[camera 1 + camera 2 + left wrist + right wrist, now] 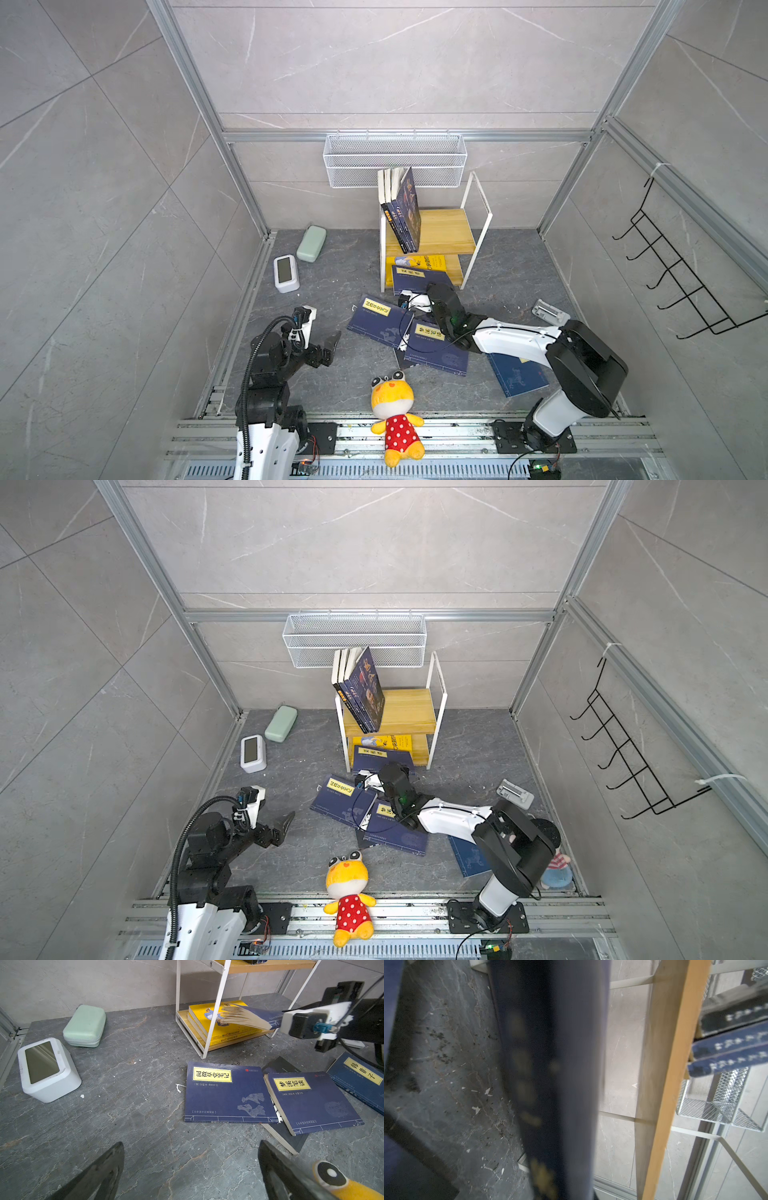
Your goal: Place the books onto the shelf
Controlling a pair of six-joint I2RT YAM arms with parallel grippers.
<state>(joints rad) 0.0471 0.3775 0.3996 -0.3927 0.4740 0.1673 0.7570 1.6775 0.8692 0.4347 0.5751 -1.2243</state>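
Note:
The navy book sticks out from the shelf point(440, 226), so next my right gripper will push outward and down to release over the yellow books outward and below it.
My right gripper point(430, 289) is shut on the near edge of a navy book point(415, 277) with a yellow title label. It holds the book level at the front of the shelf's point(440, 226) lower board. In the left wrist view that book point(247, 1016) hangs with its pages fanned over the yellow books point(218, 1022) lying flat on that board. Dark books point(402, 210) stand leaning on the top board. Three navy books point(379, 321) point(437, 349) point(517, 376) lie on the floor. My left gripper point(330, 347) is open over bare floor to their left, its fingertips point(116, 1157) wide apart.
A white clock point(286, 273) and a green case point(311, 243) sit at the back left. A yellow plush toy point(395, 415) lies at the front rail. A white wire basket point(395, 160) hangs behind the shelf. A grey part point(549, 312) lies right, below black wall hooks point(681, 286).

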